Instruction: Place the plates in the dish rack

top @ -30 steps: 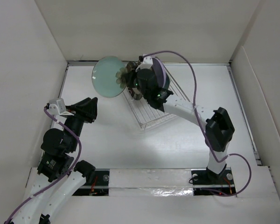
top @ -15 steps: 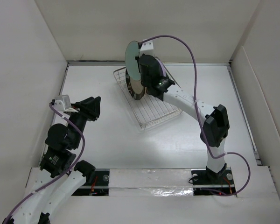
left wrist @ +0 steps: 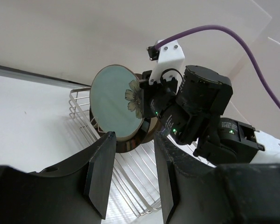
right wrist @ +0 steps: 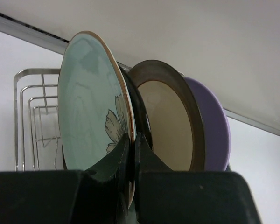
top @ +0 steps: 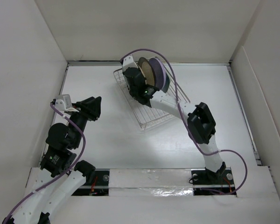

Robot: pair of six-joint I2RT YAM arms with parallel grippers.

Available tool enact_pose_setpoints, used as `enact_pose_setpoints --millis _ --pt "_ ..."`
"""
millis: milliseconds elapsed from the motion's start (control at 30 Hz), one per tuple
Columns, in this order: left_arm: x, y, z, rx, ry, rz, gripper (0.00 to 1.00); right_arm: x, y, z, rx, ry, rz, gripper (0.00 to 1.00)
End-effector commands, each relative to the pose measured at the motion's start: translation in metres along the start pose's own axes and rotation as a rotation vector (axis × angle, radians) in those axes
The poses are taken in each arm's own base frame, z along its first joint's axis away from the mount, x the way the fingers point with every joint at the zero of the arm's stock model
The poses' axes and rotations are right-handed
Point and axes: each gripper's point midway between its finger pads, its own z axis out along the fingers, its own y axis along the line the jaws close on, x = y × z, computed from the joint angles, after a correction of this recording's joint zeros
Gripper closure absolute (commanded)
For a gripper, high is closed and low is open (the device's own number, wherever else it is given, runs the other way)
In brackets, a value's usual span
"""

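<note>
The green plate will go down slightly onto the dish rack's wires beside the dark brown plate (right wrist: 141, 119). Then my right gripper will let go of the plate's rim.
My right gripper (right wrist: 132, 144) is shut on the rim of a pale green round plate (right wrist: 86, 112) with a flower print, holding it upright over the chrome-wire dish rack (right wrist: 25, 93). Right behind it stand a glossy dark brown plate (right wrist: 141, 119), a brown-rimmed cream plate (right wrist: 165, 126) and a lavender plate (right wrist: 214, 130). In the left wrist view the green plate (left wrist: 112, 105) stands with its lower edge at the rack (left wrist: 130, 182); I cannot tell if it rests on the wires. From above, the right gripper (top: 133, 77) hides it. My left gripper (top: 95, 105) is open and empty, left of the rack (top: 151, 116).
White walls box in the table on the left, back and right. The rack sits at the back middle, near the back wall. The right arm (top: 198, 121) stretches diagonally across the table's right half. The purple cable (top: 177, 88) loops over the rack.
The right gripper has turned the green plate from flat to upright and brought it down into the rack beside the other plates. The left arm has barely moved.
</note>
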Motion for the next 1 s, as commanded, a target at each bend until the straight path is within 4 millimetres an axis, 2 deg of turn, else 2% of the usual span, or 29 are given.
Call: enact_pose_setpoints --millis 0,233,400,600,700,733,767,800,833,867,900,933,967 --pt "-0.008 -0.007 0.002 0.026 -0.026 0.001 0.64 -0.069 -0.026 -0.013 0.075 -0.159 0.138 1.0" --pt "-0.008 -0.007 0.002 0.026 -0.026 0.0 0.64 -0.047 -0.002 -0.014 0.004 -0.117 0.153 1.0" --pt "-0.008 -0.007 0.002 0.026 -0.026 0.001 0.64 -0.012 0.013 -0.012 -0.013 -0.05 0.168 1.0" --pt "-0.007 -0.006 0.003 0.023 -0.024 0.001 0.63 0.014 0.032 -0.013 -0.073 0.007 0.206 1.0" --pt "-0.007 -0.006 0.004 0.017 -0.022 0.002 0.6 0.028 0.04 -0.012 -0.079 0.044 0.219 1.0" --pt "-0.006 -0.005 0.004 0.017 -0.021 0.004 0.56 0.028 0.039 -0.012 -0.07 0.049 0.252 0.98" --pt "-0.005 -0.005 0.004 0.017 -0.017 0.005 0.54 0.025 0.037 -0.013 -0.066 0.048 0.263 0.87" --pt "-0.005 -0.006 0.004 0.019 -0.015 0.007 0.53 0.021 0.034 -0.014 -0.061 0.043 0.281 0.56" --pt "-0.004 -0.006 0.004 0.021 -0.012 0.007 0.47 0.015 0.03 -0.016 -0.057 0.035 0.296 0.41" --pt "-0.004 -0.007 0.005 0.024 -0.008 0.011 0.44 -0.001 0.021 -0.021 -0.054 0.013 0.322 0.28" --pt "-0.001 -0.007 0.006 0.028 0.0 0.014 0.41 -0.011 0.016 -0.024 -0.054 0.001 0.349 0.07" --pt "0.0 -0.007 0.007 0.026 0.004 0.016 0.36 -0.02 0.01 -0.028 -0.06 -0.013 0.37 0.01" --pt "0.001 -0.007 0.007 0.024 0.008 0.015 0.34 -0.033 0.008 -0.033 -0.091 -0.032 0.392 0.01"
